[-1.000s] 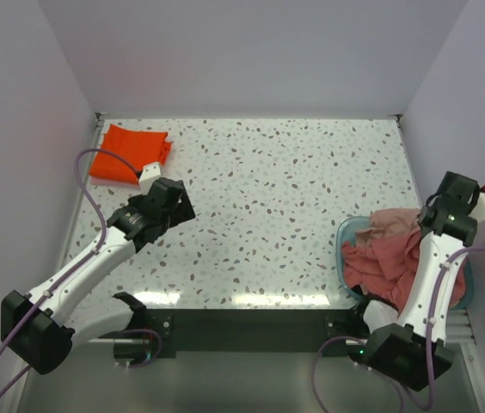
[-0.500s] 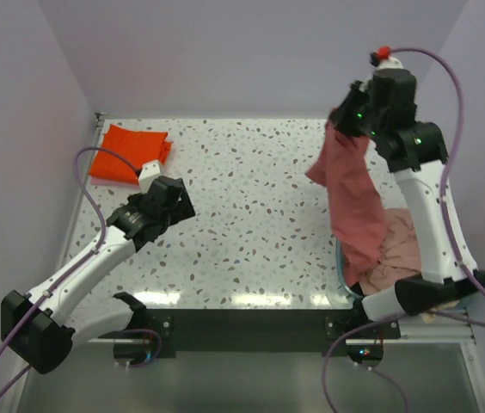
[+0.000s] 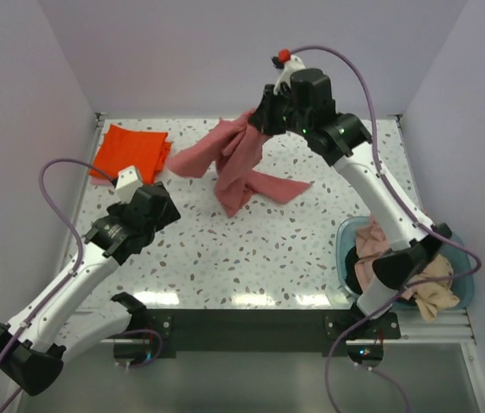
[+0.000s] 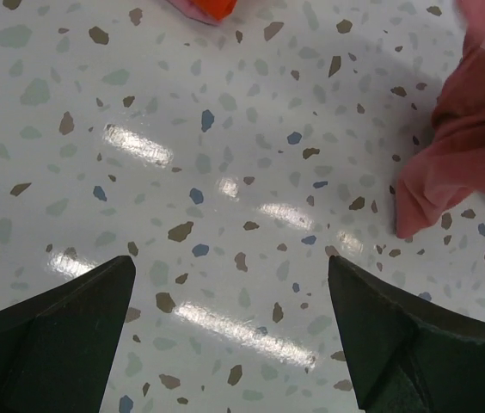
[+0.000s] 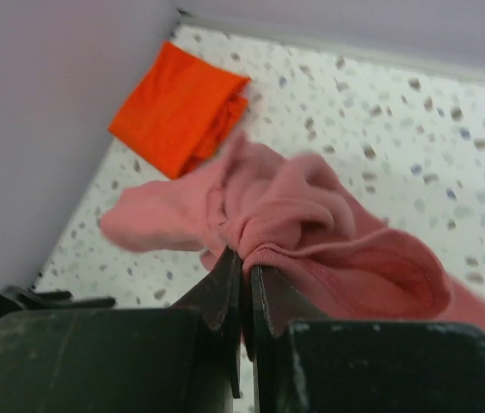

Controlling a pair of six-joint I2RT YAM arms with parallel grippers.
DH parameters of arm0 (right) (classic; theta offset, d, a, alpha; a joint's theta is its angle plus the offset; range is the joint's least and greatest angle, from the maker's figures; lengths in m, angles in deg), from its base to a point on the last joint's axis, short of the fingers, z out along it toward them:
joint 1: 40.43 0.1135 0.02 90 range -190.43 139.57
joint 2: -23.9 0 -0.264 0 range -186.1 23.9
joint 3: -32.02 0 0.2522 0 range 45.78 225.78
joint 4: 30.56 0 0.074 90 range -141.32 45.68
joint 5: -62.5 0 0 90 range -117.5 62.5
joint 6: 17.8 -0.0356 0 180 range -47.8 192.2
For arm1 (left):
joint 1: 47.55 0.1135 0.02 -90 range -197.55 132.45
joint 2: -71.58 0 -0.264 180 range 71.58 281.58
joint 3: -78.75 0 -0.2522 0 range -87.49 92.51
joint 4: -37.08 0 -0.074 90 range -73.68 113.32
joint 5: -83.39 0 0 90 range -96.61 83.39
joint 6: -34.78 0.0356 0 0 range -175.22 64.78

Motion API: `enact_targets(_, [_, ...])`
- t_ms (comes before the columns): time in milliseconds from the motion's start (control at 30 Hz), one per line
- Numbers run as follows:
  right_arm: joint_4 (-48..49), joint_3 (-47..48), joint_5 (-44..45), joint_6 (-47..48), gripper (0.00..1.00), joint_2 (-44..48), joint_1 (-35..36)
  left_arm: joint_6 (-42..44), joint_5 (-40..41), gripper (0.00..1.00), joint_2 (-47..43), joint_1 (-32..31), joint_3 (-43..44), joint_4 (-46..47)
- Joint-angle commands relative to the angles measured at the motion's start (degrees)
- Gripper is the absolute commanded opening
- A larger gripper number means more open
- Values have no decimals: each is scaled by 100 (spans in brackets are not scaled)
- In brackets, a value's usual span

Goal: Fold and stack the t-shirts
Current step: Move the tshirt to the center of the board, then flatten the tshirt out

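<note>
The left gripper goes down and to the right in the top view onto the pink t-shirt's edge (image 3: 223,191) (image 4: 416,196) next, since its open fingers hang over bare table.
My right gripper (image 3: 258,119) is shut on a dusty salmon-pink t-shirt (image 3: 234,163) and holds it bunched above the far middle of the table; its lower part drapes on the tabletop. The right wrist view shows the cloth (image 5: 311,224) pinched between the shut jaws of that gripper (image 5: 247,262). A folded bright orange t-shirt (image 3: 129,153) lies at the far left corner; it also shows in the right wrist view (image 5: 178,107). My left gripper (image 4: 230,297) is open and empty above bare table, left of the pink shirt's edge (image 4: 462,163).
A teal basin (image 3: 462,258) at the near right holds further pink and beige shirts (image 3: 397,267). Walls close in the far, left and right sides. The left arm (image 3: 96,258) stretches over the near left of the table.
My right gripper has swung left from the far right to the far middle, carrying the pink shirt fully out of the basin. My left gripper has drawn slightly nearer and leftward.
</note>
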Motion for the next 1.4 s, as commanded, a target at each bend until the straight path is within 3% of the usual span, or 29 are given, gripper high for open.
enact_targets(0, [676, -1942, 571, -12, 0, 1257, -99, -382, 382, 100, -63, 31, 191, -426])
enact_targets(100, [1002, -4333, 1023, -82, 0, 2207, -457, -444, 426, 100, 7, 31, 122, -462])
enact_targets(167, [1073, -5579, 770, -109, 20, 2455, -853, -435, 382, 100, 138, 31, 77, -357])
enact_targets(200, [1003, -5786, 699, -213, 32, 2421, -1308, -417, 347, 100, 200, 31, 25, -295])
enact_targets(233, [698, -5884, 759, -223, 54, 2342, -1478, -391, 269, 100, 279, 39, 16, -138])
enact_targets(300, [432, -5745, 1101, -5, 64, 2148, -1594, -303, 163, 100, 577, 48, 50, -14])
enact_targets(400, [378, -5481, 1007, 128, 93, 2244, -1533, -285, -13, 100, 1043, 92, 182, 145])
enact_targets(433, [422, -5437, 971, 128, 99, 2288, -1462, -268, -83, 100, 1149, 162, 200, 232])
enact_targets(500, [370, -5358, 1102, 146, 99, 2394, -1113, -110, -232, 100, 1395, 285, 288, 372])
enact_targets(600, [141, -5620, 1349, -274, 99, 2560, -454, 338, -1143, 100, 1580, 610, 227, 1108])
enact_targets(800, [360, -6948, 1463, -1602, 99, 2947, 1155, 1181, -2506, 100, 1975, 813, -54, 2505])
enact_targets(967, [571, -7037, 1551, -1875, 98, 2185, 2262, 1490, -3282, 100, 2774, 865, -29, 3387])
enact_targets(1067, [536, -6861, 1683, -1937, 98, 1420, 2563, 1543, -3651, 100, 3293, 910, 94, 3756])
enact_targets(1233, [729, -6939, 1604, -2086, 94, 926, 2643, 1683, -3889, 98, 4030, 910, 349, 4257])
enact_targets(1300, [756, -7018, 1612, -2121, 90, 856, 2651, 1701, -3933, 91, 4225, 927, 490, 4319])
enact_targets(1367, [756, -7098, 1735, -2122, 88, 742, 2651, 1701, -4047, 76, 4427, 936, 586, 4415])
